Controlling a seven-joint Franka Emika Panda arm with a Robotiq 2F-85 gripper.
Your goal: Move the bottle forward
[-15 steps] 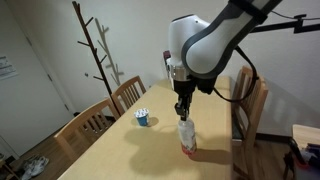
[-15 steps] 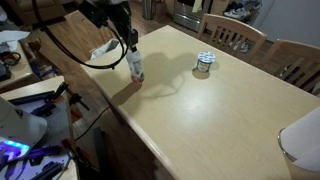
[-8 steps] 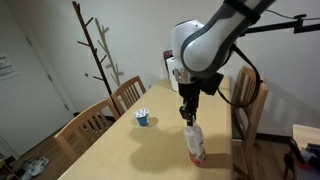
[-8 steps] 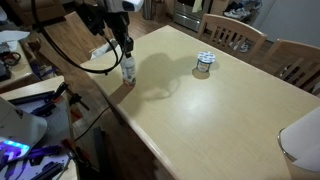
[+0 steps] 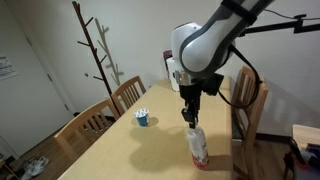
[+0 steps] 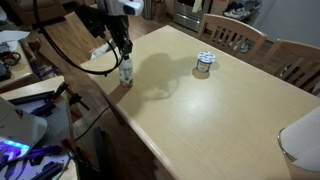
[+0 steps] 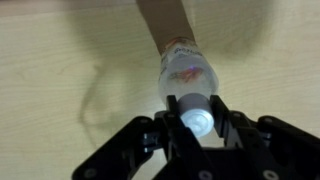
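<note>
The robot needs to pull the bottle in its gripper a little back next, toward the clear part of the table by the table's near edge, and let go of the bottle's top.
The bottle is a slim clear-whitish plastic bottle with a pale label and a reddish lower end. It stands on the light wooden table near its edge, seen in both exterior views. My gripper is shut on the bottle's top from above, also seen from the other side. In the wrist view the bottle runs up from the jaws, and its white cap sits between the two fingers.
A short blue-and-white cup stands farther along the table. Wooden chairs stand around the table. A white roll sits at a far corner. A coat rack stands by the wall.
My gripper has carried the bottle toward the table's edge over the last second. Since half a second ago it has barely moved.
</note>
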